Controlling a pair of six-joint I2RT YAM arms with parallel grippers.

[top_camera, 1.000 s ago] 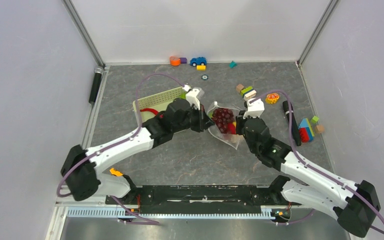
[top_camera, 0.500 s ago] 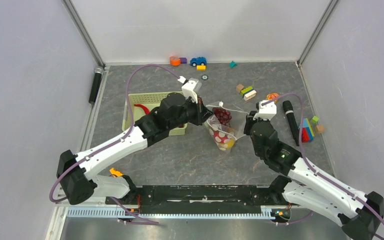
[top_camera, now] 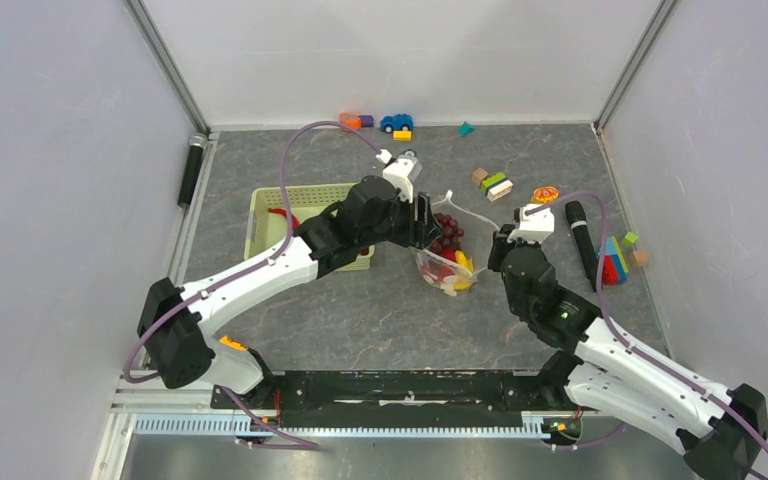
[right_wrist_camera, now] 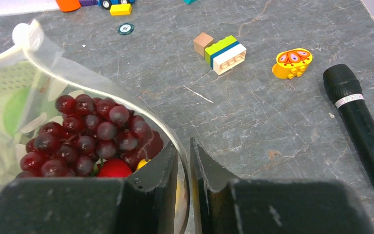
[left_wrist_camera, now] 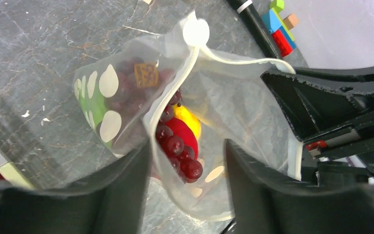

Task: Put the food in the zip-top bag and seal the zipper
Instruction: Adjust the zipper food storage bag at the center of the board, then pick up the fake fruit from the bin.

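Food still lies in the pale green basket, so next, my left gripper moves off the bag, over the basket's end by the bag (top_camera: 363, 252) and down inside.
The zip-top bag (top_camera: 445, 265) stands bunched between my two grippers, clear with white dots. Inside it lies the food: a dark purple grape bunch (right_wrist_camera: 87, 134), a red piece (right_wrist_camera: 113, 168) and a yellow piece (left_wrist_camera: 187, 119). My right gripper (right_wrist_camera: 184, 161) is shut on the bag's rim at its right side, the zipper strip (right_wrist_camera: 170, 131) running between its fingers. My left gripper (left_wrist_camera: 187, 190) hangs open over the bag's left side, with the mouth and grapes (left_wrist_camera: 177, 146) between its spread fingers. The white slider tab (left_wrist_camera: 196, 33) sits at the far end of the zipper.
A pale green basket (top_camera: 305, 200) stands left of the bag. Toy blocks (top_camera: 495, 185), a yellow-orange toy (top_camera: 545, 195), a black microphone (top_camera: 582, 240) and more blocks (top_camera: 615, 258) lie to the right. A blue car (top_camera: 396, 122) sits by the back wall.
My left gripper has opened and let go of the bag's edge, shifting right over the bag. The bag has bunched up narrower. My right gripper keeps its pinch.
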